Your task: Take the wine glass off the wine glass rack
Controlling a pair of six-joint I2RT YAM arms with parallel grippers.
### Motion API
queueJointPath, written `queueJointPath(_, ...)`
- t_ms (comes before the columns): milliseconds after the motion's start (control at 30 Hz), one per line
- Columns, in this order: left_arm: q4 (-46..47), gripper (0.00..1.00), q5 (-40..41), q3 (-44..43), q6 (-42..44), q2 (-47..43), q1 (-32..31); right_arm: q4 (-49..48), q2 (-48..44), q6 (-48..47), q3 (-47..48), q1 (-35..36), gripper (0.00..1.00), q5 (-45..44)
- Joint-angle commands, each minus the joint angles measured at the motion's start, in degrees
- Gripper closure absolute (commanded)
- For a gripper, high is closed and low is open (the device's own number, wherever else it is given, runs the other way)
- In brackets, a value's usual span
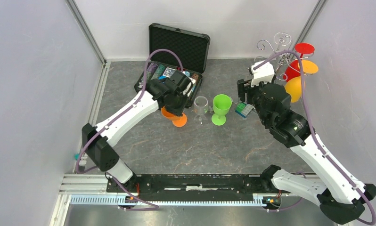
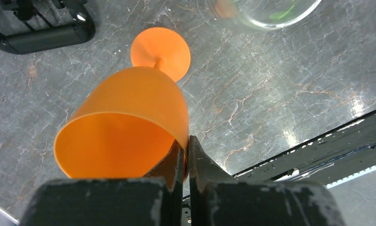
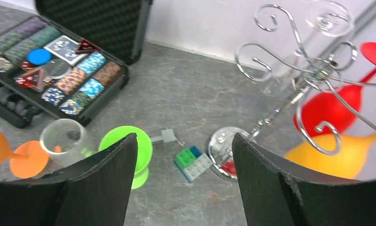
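My left gripper swings the orange wine glass (image 2: 129, 117), which leans away from its foot (image 2: 161, 53), upright toward the clear glass next, then opens.
The chrome wine glass rack (image 1: 276, 46) stands at the far right, with a red wine glass (image 1: 295, 67) and a yellow wine glass (image 1: 294, 88) hanging from it. In the right wrist view the rack (image 3: 297, 52) leans over its shiny disc base (image 3: 222, 142), beside the red glass (image 3: 330, 108) and the yellow glass (image 3: 337, 153). My right gripper (image 1: 245, 89) is open and empty, just left of the rack (image 3: 183, 150). My left gripper (image 2: 188, 146) is shut on the rim of a tilted orange wine glass (image 2: 129, 117), its foot low by the table (image 1: 179, 121).
A clear glass (image 1: 200, 106) and a green wine glass (image 1: 221, 107) stand mid-table, between the arms. A small brick block (image 1: 244, 109) lies by the rack's base. An open black case of poker chips (image 1: 174, 66) sits at the back.
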State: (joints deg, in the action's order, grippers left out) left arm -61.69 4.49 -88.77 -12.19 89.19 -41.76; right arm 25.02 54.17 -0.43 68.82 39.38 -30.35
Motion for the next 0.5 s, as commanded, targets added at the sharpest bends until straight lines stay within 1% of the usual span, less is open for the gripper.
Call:
queueJointPath(0,-4.0,0.98,3.1,-5.6,3.7,5.1,-1.6,3.0,-1.2,-1.9,0.2,0.2,0.22,-8.2)
queueJointPath(200,-5.9,0.98,4.3,-9.1,3.9,10.7,-1.7,3.5,-2.9,-1.9,0.4,0.2,0.21,-9.4)
queueJointPath(267,-5.8,0.96,3.7,-9.6,4.0,11.9,-1.7,3.6,-3.2,-1.8,0.5,0.2,0.21,-9.5)
queueJointPath(367,-5.5,0.9,3.1,-10.1,4.2,13.0,-1.7,4.0,-3.2,-1.5,0.6,0.2,0.21,-9.7)
queueJointPath(467,-4.5,0.8,3.4,-10.2,4.6,13.0,-1.7,4.9,-3.2,-0.3,1.6,0.2,0.21,-8.3)
